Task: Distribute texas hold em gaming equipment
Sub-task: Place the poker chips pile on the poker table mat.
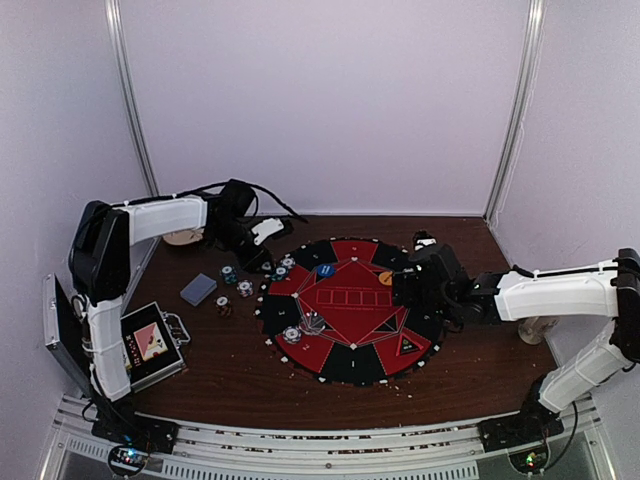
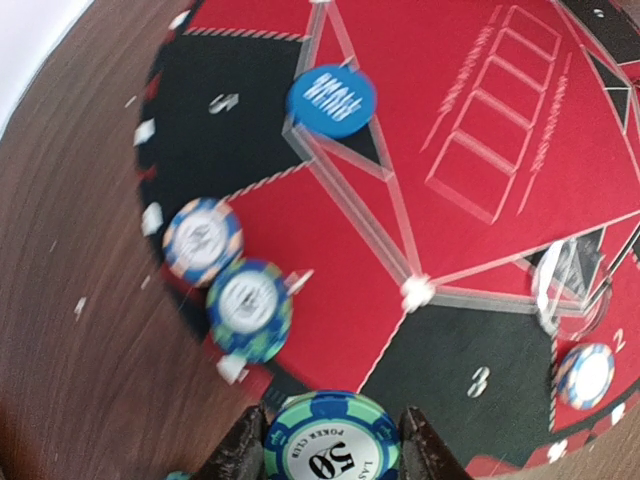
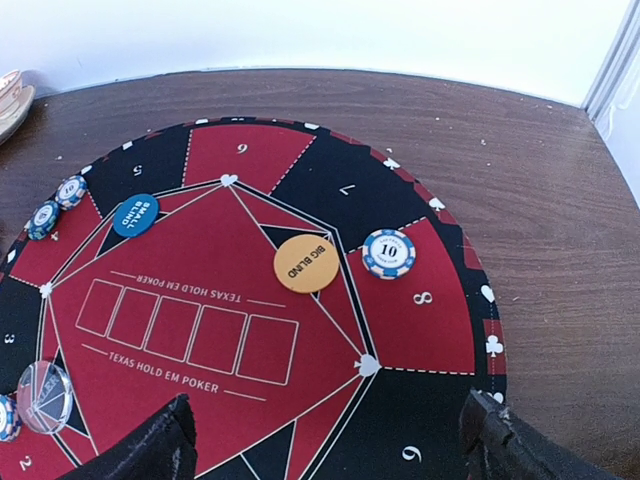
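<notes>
The robot's left gripper will next bring the teal-and-blue chip it holds down onto the near edge of the printed boxes in the empty red middle of the mat.
A round red-and-black poker mat (image 1: 350, 335) lies mid-table. My left gripper (image 1: 265, 263) hovers at its left edge, shut on a teal-and-blue "50" chip (image 2: 331, 452). Below it on the mat lie a blue-orange chip (image 2: 203, 240), a blue-green chip (image 2: 250, 308) and the blue small-blind button (image 2: 331, 101). My right gripper (image 3: 325, 440) is open and empty above the mat's right side (image 1: 402, 287). An orange big-blind button (image 3: 306, 264) and a blue-white "10" chip (image 3: 389, 253) lie ahead of it. Grey-blue cards (image 1: 198, 289) and loose chips (image 1: 229, 275) sit left of the mat.
An open metal case (image 1: 150, 345) stands at the near left beside the left arm's base. A clear round disc (image 3: 45, 390) lies on the mat's near left. A beige object (image 1: 535, 328) sits under the right arm. White walls close the back and sides.
</notes>
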Controlling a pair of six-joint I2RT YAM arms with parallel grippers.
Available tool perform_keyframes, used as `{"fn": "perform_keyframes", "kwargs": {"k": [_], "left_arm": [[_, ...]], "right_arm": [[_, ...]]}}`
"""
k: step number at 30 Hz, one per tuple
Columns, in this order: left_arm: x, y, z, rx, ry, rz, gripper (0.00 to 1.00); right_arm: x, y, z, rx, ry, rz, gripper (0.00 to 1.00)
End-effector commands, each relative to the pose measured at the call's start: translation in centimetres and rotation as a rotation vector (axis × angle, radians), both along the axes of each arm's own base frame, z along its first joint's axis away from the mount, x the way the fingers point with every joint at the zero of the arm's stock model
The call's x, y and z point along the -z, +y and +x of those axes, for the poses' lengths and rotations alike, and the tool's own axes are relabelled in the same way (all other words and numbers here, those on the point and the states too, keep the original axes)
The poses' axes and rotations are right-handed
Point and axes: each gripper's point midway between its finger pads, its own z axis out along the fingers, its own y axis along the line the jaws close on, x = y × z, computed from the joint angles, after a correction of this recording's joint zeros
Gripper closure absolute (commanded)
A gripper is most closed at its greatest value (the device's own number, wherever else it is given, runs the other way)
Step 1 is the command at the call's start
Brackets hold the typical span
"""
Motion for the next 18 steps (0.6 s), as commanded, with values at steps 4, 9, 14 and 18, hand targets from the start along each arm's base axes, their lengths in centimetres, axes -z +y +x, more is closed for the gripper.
{"fn": "perform_keyframes", "kwargs": {"k": [4, 9, 14, 18], "left_arm": [[0.4, -9.2, -1.0, 0.076, -0.02, -0.02, 0.78], [0.4, -14.3, -2.3, 0.115, -0.016, -0.06, 0.79], [1.3, -17.9, -3.0, 0.116, -0.016, -0.084, 0.79], [2.9, -19.6, -4.1, 0.131, 0.006, -0.077, 0.78]], "right_arm": [[-1.6, -3.1, 0.0, 0.138, -0.08, -0.002, 0.06], [-2.8, -4.4, -0.3, 0.179, -0.12, 0.024, 0.05], [-3.9, -5.4, -0.7, 0.207, -0.153, 0.052, 0.05], [-4.5, -5.9, -0.9, 0.217, -0.167, 0.064, 0.05]]}}
